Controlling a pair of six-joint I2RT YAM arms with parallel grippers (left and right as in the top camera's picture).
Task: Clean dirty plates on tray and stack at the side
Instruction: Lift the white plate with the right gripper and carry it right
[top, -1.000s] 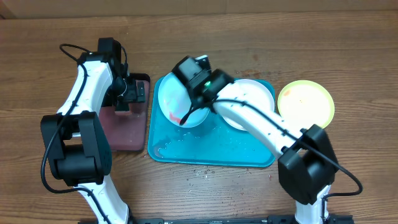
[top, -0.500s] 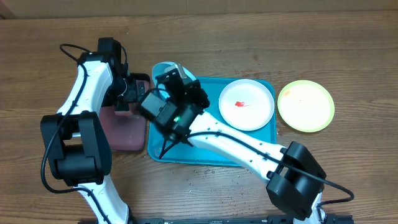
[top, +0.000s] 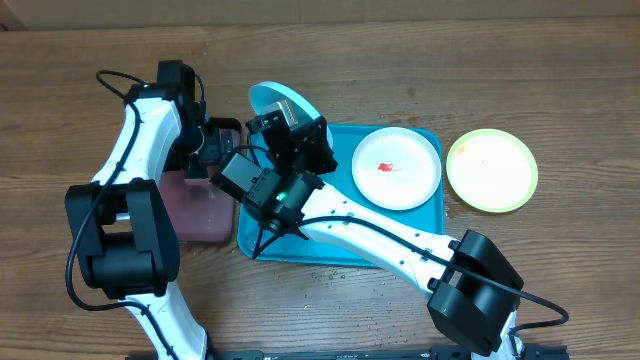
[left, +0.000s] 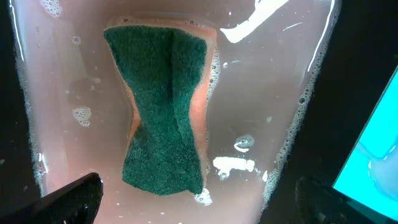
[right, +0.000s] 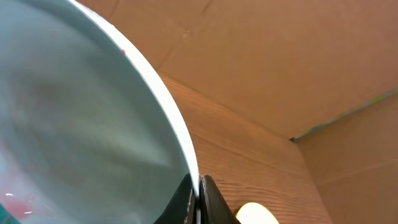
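Note:
I should swing my right gripper past the white plate (top: 396, 167) and lower it to release, since the yellow-green plate (top: 491, 170) lies below and to its right in the overhead view.
My right gripper (top: 291, 122) (right: 198, 193) is shut on the rim of the light blue plate (top: 278, 101) (right: 81, 124) and holds it tilted up above the back left corner of the turquoise tray (top: 340, 225). A trace of red sauce shows on it. The white plate (top: 396, 167) with a red smear lies on the tray's right half. The yellow-green plate (top: 491, 170) lies on the table right of the tray. My left gripper (top: 212, 148) (left: 196, 202) is open over the green sponge (left: 163, 112).
The sponge lies in pinkish soapy water in a small black-rimmed tray (top: 200, 210) (left: 261, 93) left of the turquoise tray. Cardboard walls stand behind the wooden table (top: 480, 60). Water drops lie in front of the tray.
My right arm lifted the light blue plate off the tray's left half and swung it up and back-left, tilting it. The left arm has not moved.

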